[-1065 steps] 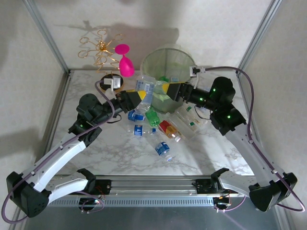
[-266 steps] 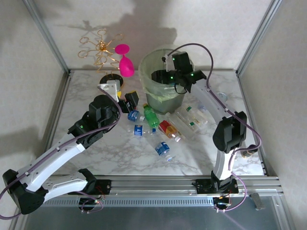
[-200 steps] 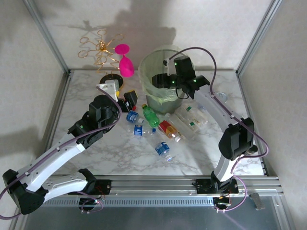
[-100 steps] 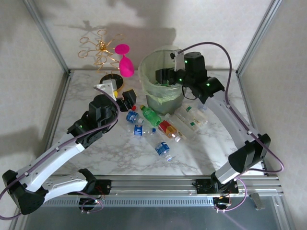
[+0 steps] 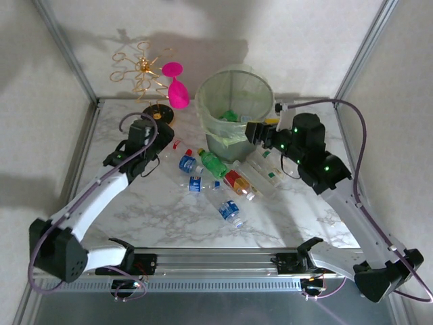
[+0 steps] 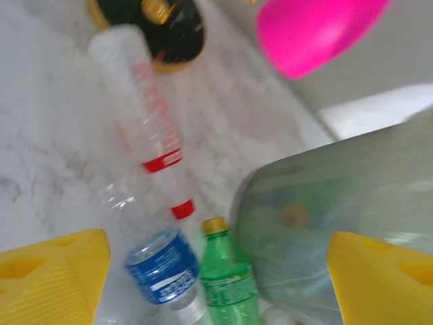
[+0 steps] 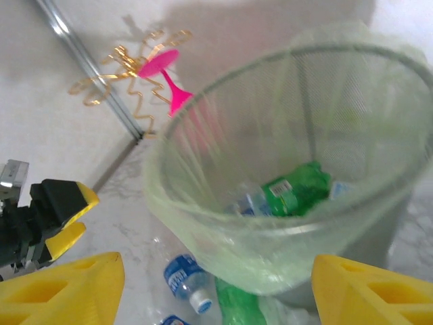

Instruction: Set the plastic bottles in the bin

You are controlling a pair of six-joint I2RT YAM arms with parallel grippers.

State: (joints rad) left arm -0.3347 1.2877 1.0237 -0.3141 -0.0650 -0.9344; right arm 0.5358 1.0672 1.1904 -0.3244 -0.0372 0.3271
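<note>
The blue-labelled bottle beside the green bottle has its bottom end pointing away from the bin (image 5: 233, 108), so my left gripper lowers open over the clear bottom end (image 5: 174, 156) next.
The bin (image 5: 233, 108) stands at the back of the table, its pale green liner holding a green bottle (image 7: 298, 189) and a clear one. Several plastic bottles lie in front of it: a blue-labelled one (image 5: 188, 163), a green one (image 5: 214, 163), a red-labelled one (image 5: 238, 181) and clear ones (image 5: 267, 169). My left gripper (image 5: 161, 150) hangs open left of the pile, nothing between its yellow fingers. In the left wrist view, a long clear red-capped bottle (image 6: 145, 115) lies ahead of it. My right gripper (image 5: 260, 131) is open and empty beside the bin's right wall.
A pink goblet (image 5: 177, 91) and a gold wire stand (image 5: 142, 74) on a black base (image 6: 169, 27) stand left of the bin. One blue-labelled bottle (image 5: 231, 210) lies apart, nearer the front. Metal frame posts rise at the back corners.
My right gripper has left the space over the bin and dropped to its right side. My left gripper has drawn back leftward from the bottles, with its jaws spreading wider.
</note>
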